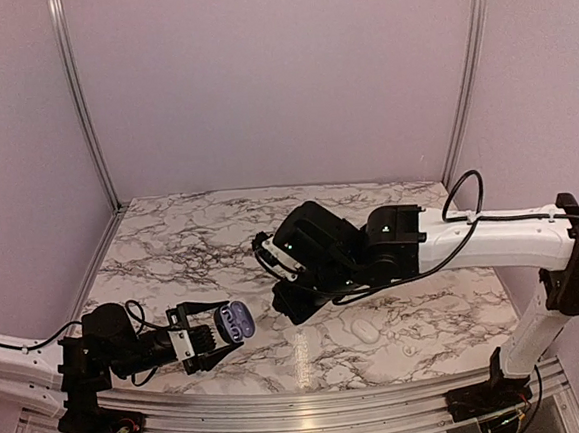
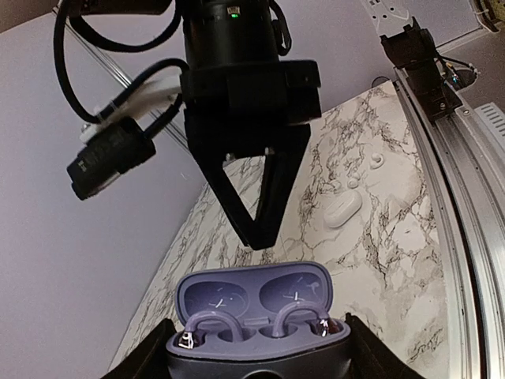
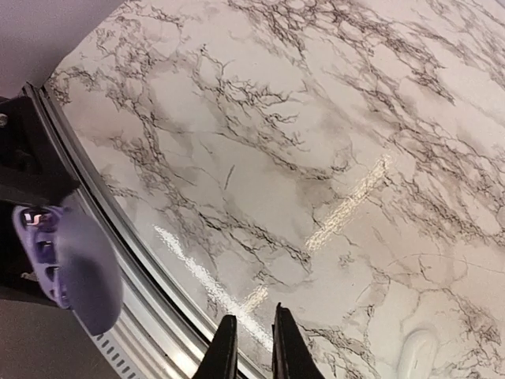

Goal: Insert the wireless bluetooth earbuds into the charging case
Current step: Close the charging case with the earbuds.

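I will next tip my left gripper down and lower it outward to let go of the case on the bare marble below and outward of it, because both earbuds are seated.
The charging case is lavender with its lid swung open. My left gripper is shut on its lower body and holds it above the table's near left edge. Two earbuds sit in its wells, each with a curved lavender ear hook and a shiny dark end: one on the left, one on the right. My right gripper hangs just beyond and above the case, pointing down. Its fingers stand a narrow gap apart with nothing between them. The case also shows at the left of the right wrist view.
A white oval pebble-shaped object lies on the marble table right of centre, with two tiny white bits beside it. An aluminium rail runs along the near edge. Purple walls close in the back and sides.
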Robot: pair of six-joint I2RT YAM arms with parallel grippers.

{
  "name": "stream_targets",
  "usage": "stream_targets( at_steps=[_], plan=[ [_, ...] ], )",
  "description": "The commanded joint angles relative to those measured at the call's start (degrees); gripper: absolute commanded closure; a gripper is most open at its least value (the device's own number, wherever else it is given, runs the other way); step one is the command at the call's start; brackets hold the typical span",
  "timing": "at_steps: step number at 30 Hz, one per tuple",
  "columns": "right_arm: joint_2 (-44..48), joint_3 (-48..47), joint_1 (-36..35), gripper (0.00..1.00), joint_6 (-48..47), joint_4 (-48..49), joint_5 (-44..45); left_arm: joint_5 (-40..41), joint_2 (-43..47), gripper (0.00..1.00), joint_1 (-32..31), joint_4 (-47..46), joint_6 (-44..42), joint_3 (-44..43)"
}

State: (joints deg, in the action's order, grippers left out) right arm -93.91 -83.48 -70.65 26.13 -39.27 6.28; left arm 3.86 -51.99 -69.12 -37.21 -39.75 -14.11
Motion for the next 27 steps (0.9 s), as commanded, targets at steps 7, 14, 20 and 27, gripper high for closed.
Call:
stream_targets(
  at_steps=[7, 14, 20, 27],
  plan=[
    [-4.9, 0.0, -1.2, 0.95, -1.1, 8.3, 0.3, -0.1, -0.8, 0.8, -0.1, -1.1, 0.5, -1.0],
    [-2.3, 2.8, -1.3, 0.96, -1.9, 13.8, -7.8, 0.2, -0.6, 0.8, -0.1, -1.1, 0.3, -0.9],
    [-0.5, 4.0, -1.6, 0.95, -2.0, 17.2, -14.7, 0.6, -1.1, 0.8, -0.1, -1.1, 0.3, -1.1],
    [0.6, 4.8, -2.7, 0.94, -1.6, 20.9, -21.6, 1.4, -1.8, 0.8, -0.1, -1.1, 0.1, -1.4]
  ],
)
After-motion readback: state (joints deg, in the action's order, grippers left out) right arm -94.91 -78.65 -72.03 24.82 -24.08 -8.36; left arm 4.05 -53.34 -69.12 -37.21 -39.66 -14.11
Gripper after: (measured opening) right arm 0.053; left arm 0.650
